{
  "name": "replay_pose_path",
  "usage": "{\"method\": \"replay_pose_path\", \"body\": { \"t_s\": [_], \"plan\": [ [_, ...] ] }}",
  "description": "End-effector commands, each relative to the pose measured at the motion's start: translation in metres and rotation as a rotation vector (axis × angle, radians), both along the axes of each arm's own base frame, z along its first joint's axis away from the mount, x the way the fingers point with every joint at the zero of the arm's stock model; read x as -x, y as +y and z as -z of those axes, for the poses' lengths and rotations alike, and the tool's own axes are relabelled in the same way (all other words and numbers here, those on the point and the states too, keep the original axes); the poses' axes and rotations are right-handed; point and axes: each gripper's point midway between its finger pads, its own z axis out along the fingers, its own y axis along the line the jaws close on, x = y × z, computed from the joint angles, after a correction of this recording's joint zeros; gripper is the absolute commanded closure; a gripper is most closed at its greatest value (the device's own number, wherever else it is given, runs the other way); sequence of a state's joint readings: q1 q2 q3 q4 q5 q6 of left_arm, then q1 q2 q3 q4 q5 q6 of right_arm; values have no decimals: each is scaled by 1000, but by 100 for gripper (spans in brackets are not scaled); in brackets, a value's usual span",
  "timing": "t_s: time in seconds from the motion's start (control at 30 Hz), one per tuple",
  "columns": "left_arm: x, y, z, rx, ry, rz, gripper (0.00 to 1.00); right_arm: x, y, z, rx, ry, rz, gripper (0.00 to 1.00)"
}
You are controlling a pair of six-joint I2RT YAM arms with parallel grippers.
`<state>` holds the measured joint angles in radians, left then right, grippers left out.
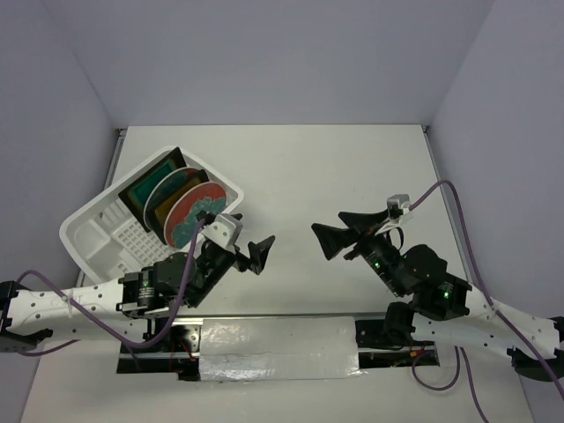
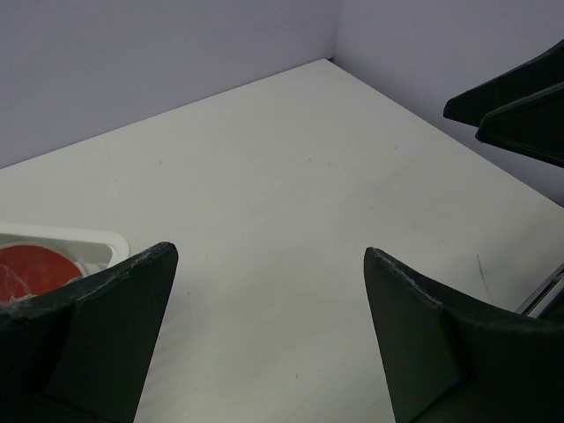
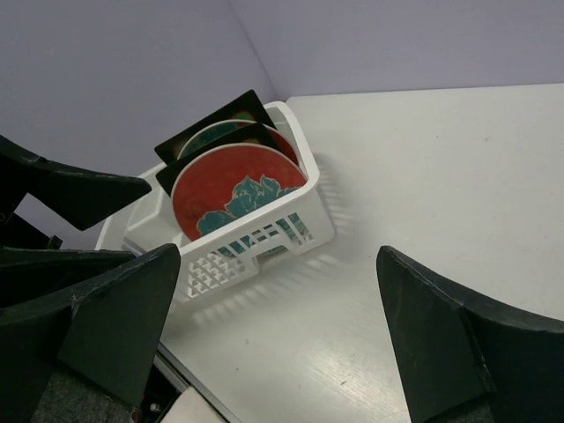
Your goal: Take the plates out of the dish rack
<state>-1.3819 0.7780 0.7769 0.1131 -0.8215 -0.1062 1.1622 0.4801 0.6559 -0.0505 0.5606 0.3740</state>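
The left gripper swings outward and to the left in the top view over the front red plate's exposed upper rim [image 1: 184, 198] next, then tilts down and closes.
The white dish rack [image 1: 84, 238] stands at the table's left. Several plates stand upright in it: a round red one with a teal pattern [image 1: 188, 218] at the front, a mustard-centred square one [image 1: 167, 204], another round red one [image 1: 169, 187], and a teal-centred square one [image 1: 148, 187] at the back. My left gripper [image 1: 262, 256] is open and empty, just right of the rack. My right gripper [image 1: 326, 222] is open and empty at mid-table, facing the rack. The right wrist view shows the rack [image 3: 264, 242] and the front red plate [image 3: 231, 198]. The left wrist view shows a red plate's edge [image 2: 35, 264].
A taped white strip [image 1: 273, 348] lies along the near edge between the arm bases. Purple-grey walls enclose the table on three sides. Bare tabletop [image 1: 300, 167] lies behind and between the grippers. The right gripper's fingers [image 2: 520, 106] show in the left wrist view.
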Motion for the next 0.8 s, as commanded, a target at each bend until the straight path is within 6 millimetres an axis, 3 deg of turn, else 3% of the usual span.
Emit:
{"method": "replay_pose_path", "body": {
  "t_s": [0.0, 0.17, 0.37, 0.5, 0.57, 0.67, 0.7, 0.73, 0.77],
  "plan": [
    [0, 1, -14, 43, -21, 3, 0, 4, -6, -29, -85, -37, -4, 0],
    [-10, 12, -15, 7, -1, -95, 4, 11, -8, -35, -157, -85, -43, 0],
    [-41, 53, -20, -99, 31, -313, 7, 3, -15, -23, -156, -68, 21, 0],
    [-71, 114, -9, -232, 160, -553, 3, 0, -13, -20, -122, -71, 32, 1],
    [-73, 113, -7, -313, 136, -476, 4, -1, -13, -20, -116, -74, 36, 1],
    [-77, 115, -30, -261, 93, -403, 0, -2, -11, -18, -106, -71, 36, 1],
    [-85, 126, -35, -249, 109, -414, 1, -1, -10, -19, -107, -72, 32, 1],
    [-87, 127, -26, -288, 157, -381, 2, -2, -9, -17, -97, -74, 33, 1],
    [-89, 127, -41, -267, 165, -348, 3, -2, -9, -16, -94, -75, 33, 1]
  ]
}}
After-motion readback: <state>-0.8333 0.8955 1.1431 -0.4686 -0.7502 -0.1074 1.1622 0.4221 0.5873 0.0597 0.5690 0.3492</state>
